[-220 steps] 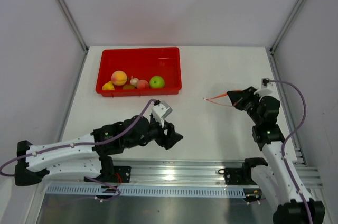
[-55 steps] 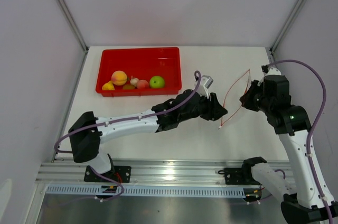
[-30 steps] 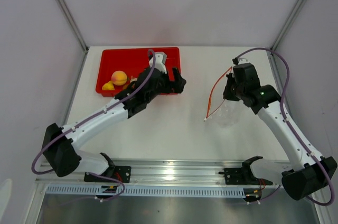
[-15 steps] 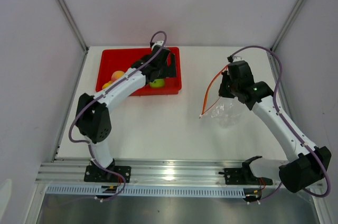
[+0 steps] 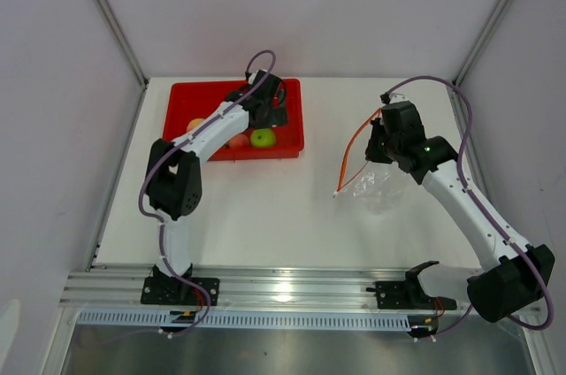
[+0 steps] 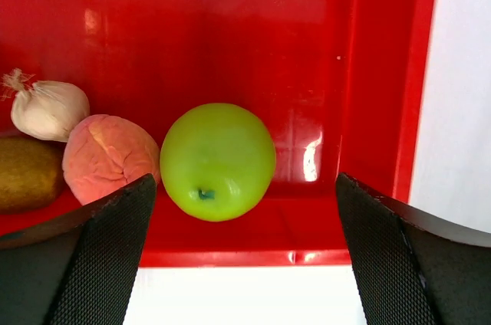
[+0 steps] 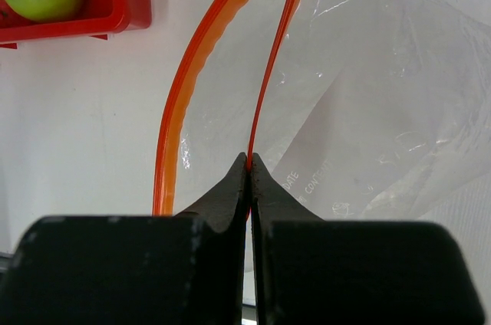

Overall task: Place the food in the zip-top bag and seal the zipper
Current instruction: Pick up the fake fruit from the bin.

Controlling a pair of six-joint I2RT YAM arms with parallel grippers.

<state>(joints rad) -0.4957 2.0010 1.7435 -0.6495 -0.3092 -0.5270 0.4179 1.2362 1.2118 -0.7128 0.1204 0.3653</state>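
Next, my left gripper lowers and shifts slightly toward the red-pink fruit, then closes on the green apple (image 5: 262, 137) (image 6: 218, 161), which lies below it, off-center between its fingers.
The green apple (image 5: 262, 137) lies in the red tray (image 5: 294, 118) beside a red-pink fruit (image 5: 239, 141); the peach (image 5: 195, 125) is mostly hidden by my left arm. My left gripper (image 5: 270, 106) hangs open over the tray, with the apple (image 6: 218, 161) between and below its wide-spread fingers (image 6: 107, 248). My right gripper (image 5: 377, 147) is shut on one side of the orange-red zipper (image 7: 270, 72) and holds the clear zip-top bag (image 5: 376, 187) up. The bag's mouth gapes towards the tray and its body (image 7: 383, 95) sags onto the table.
In the left wrist view a whitish garlic-like piece (image 6: 46, 109), the pink fruit (image 6: 107, 156) and a brown piece (image 6: 27, 183) lie left of the apple. The tray's near wall (image 6: 253, 257) and right wall (image 6: 418, 72) border white table. Frame posts stand at the back corners.
My left arm has swung from the table's middle to over the tray, ending above the apple. My right gripper has lifted the bag by its zipper and holds it nearly still.
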